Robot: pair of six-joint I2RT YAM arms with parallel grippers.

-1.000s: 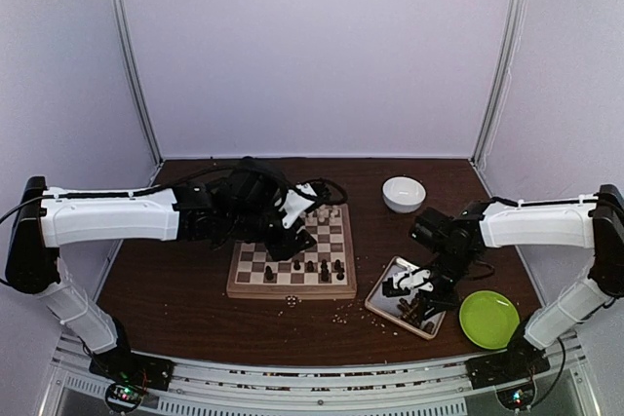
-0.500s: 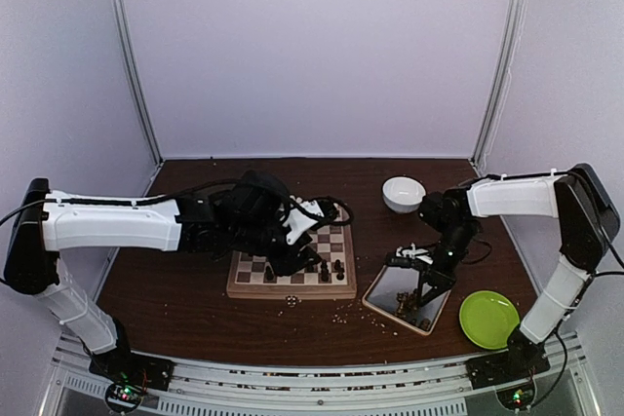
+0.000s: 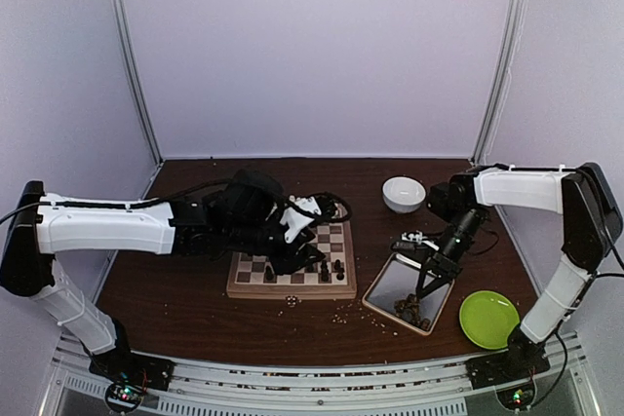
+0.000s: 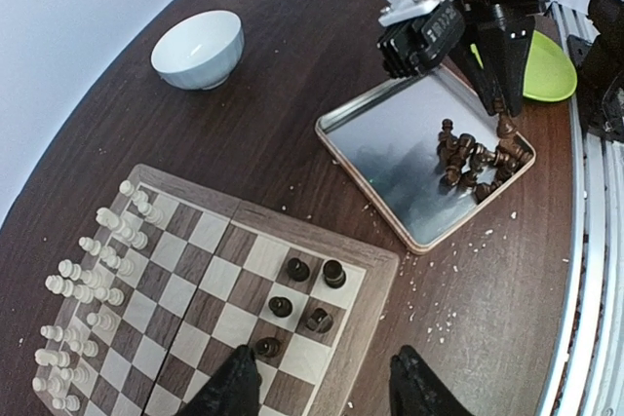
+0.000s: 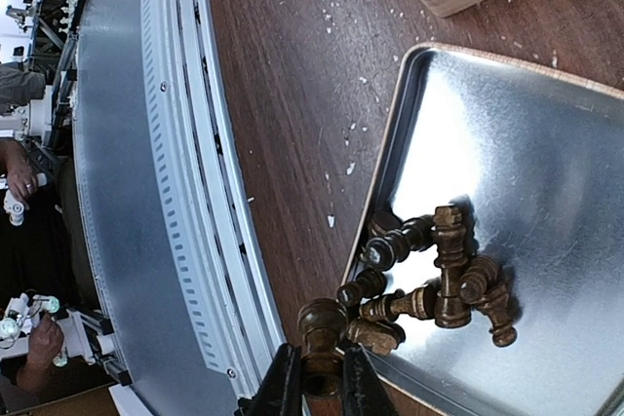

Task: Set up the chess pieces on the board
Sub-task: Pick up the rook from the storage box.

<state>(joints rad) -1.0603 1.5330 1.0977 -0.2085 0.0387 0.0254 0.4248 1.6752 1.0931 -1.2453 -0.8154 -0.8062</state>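
Observation:
I should next use my right gripper to carry the piece across and down onto a free square by the dark pieces, with the board (image 3: 290, 289) to its left in the top view.
The board (image 3: 290, 289) lies at mid table, its rim (image 4: 382, 262) in the left wrist view. Several dark chess pieces (image 4: 292, 270) stand at its near right corner and cream pieces (image 4: 90, 289) fill the far side. My left gripper (image 4: 324, 385) hovers open above that corner (image 3: 297, 252), with nothing between its fingers. My right gripper (image 5: 320, 377) is shut on a dark pawn-like piece (image 5: 322, 323) just above the near edge of the metal tray (image 5: 507, 124). That gripper (image 3: 425, 284) points down over the tray (image 3: 388, 284). A heap of dark pieces (image 5: 439, 280) lies in the tray's corner (image 4: 468, 158).
A white bowl (image 3: 403, 192) stands behind the tray and a green plate (image 3: 487, 319) at the near right. Pale crumbs (image 3: 341, 315) are scattered between board and tray. The ribbed metal rail (image 5: 185, 192) runs along the table's near edge.
My right arm has risen and swung back over the tray, its gripper tilting down with a dark piece pinched in it. My left gripper has shifted slightly over the board.

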